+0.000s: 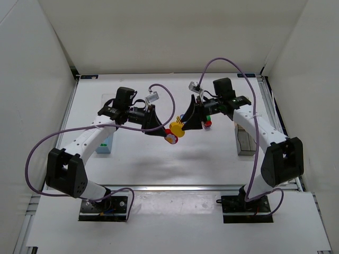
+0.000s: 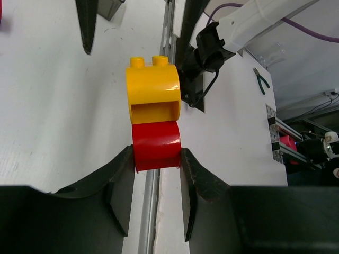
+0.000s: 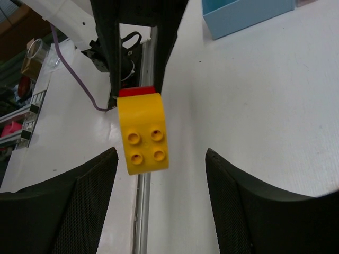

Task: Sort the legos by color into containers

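The clear tray is farther up and to the left in the top view. My left gripper should swing the red lego outward next, lower it and let it go.
Held in the air over the middle of the table is a stack of two legos. It is a red rounded lego (image 2: 156,145) with a yellow rounded lego (image 2: 153,98) stuck on its far end. My left gripper (image 2: 157,159) is shut on the red one, a finger on each side. In the top view the stack (image 1: 174,132) hangs between the two arms. My right gripper (image 3: 161,159) faces the yellow lego (image 3: 143,132) with its jaws open wide, and the studded face lies just ahead of the fingers without touching them. The red lego (image 3: 136,91) peeks out behind.
A light blue container (image 1: 106,144) stands by the left arm and also shows as a blue box (image 3: 249,16) in the right wrist view. A gray container (image 1: 244,143) sits under the right arm. Small red and green pieces (image 1: 208,121) lie by the right wrist.
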